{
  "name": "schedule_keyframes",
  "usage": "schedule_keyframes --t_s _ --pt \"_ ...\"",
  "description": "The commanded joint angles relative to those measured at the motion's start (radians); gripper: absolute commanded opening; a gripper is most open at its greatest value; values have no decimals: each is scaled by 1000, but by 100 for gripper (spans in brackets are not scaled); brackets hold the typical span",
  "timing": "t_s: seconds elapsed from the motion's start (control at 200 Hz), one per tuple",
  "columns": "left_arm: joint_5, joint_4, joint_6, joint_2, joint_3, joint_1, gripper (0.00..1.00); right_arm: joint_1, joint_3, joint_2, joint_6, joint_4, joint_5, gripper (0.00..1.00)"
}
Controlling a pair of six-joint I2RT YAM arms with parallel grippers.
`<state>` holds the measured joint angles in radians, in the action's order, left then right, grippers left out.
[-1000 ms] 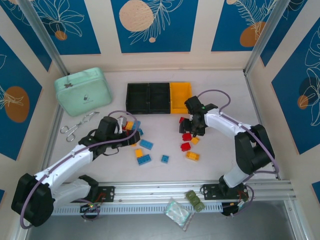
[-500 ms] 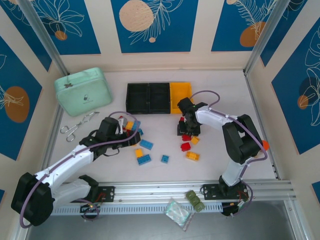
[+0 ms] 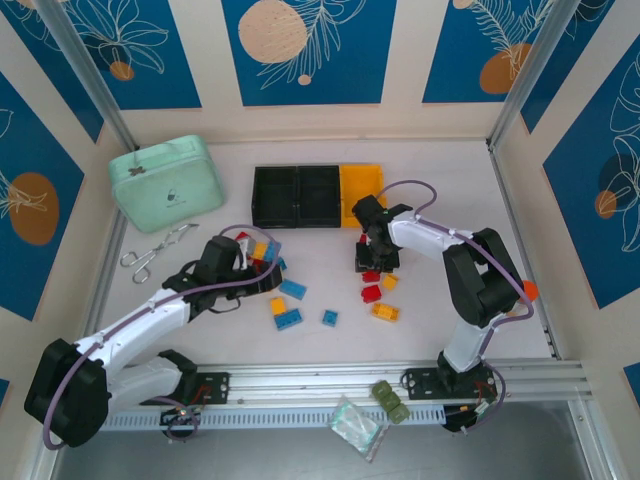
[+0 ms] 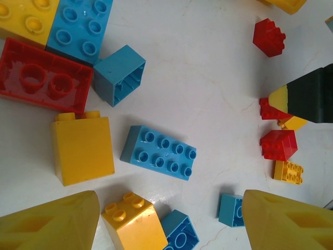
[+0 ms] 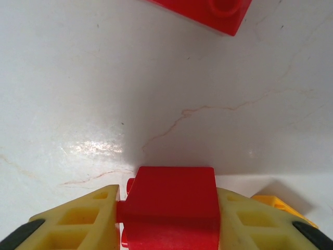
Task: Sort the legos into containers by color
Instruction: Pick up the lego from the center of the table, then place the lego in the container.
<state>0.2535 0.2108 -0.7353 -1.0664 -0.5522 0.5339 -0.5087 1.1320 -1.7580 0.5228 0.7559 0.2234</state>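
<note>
The right gripper carries the red brick up from the tabletop next, then outward over the inside of the orange-yellow bin to release it, as raised sides surround that bin.
My right gripper [image 3: 366, 260] is down at the table below the orange-yellow bin [image 3: 361, 194], shut on a red brick [image 5: 171, 208] that fills the space between its yellow fingers [image 5: 78, 221]. Beside that bin stand two joined black bins [image 3: 297, 195]. My left gripper [image 3: 258, 268] hangs open over a cluster of legos. Between its fingertips [image 4: 52, 221] lie a small yellow brick [image 4: 132, 219] and a blue one [image 4: 179, 232]. Just beyond are a blue eight-stud brick [image 4: 159, 152], a yellow block [image 4: 82, 149] and a long red brick [image 4: 44, 77].
More loose bricks lie mid-table: blue [image 3: 288, 318], small blue [image 3: 329, 317], red [image 3: 371, 293], orange [image 3: 385, 312]. A mint-green case [image 3: 166, 183] sits at the back left, metal tongs [image 3: 150, 255] beside my left arm. An olive-green lump [image 3: 390, 400] and a plastic bag [image 3: 355, 425] rest by the front rail.
My right gripper has shifted left and swung its elbow in, settling over the red bricks. The left arm has hardly moved.
</note>
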Motion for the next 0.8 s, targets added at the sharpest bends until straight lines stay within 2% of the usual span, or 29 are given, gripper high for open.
schedule_keyframes --t_s 0.0,0.185,0.39,0.535,0.795 --pt "-11 -24 -18 4 13 14 72 -13 34 17 -10 38 4 31" --pt "-13 -28 -26 9 10 20 72 -13 96 69 -14 63 -1 31" --pt "-7 -39 -32 2 -2 26 72 11 244 62 -22 91 -1 31" --pt "-3 -41 -38 3 -17 34 72 53 408 -18 -17 107 8 31" --pt "-8 -30 -45 20 -34 55 73 120 711 -258 13 157 34 31"
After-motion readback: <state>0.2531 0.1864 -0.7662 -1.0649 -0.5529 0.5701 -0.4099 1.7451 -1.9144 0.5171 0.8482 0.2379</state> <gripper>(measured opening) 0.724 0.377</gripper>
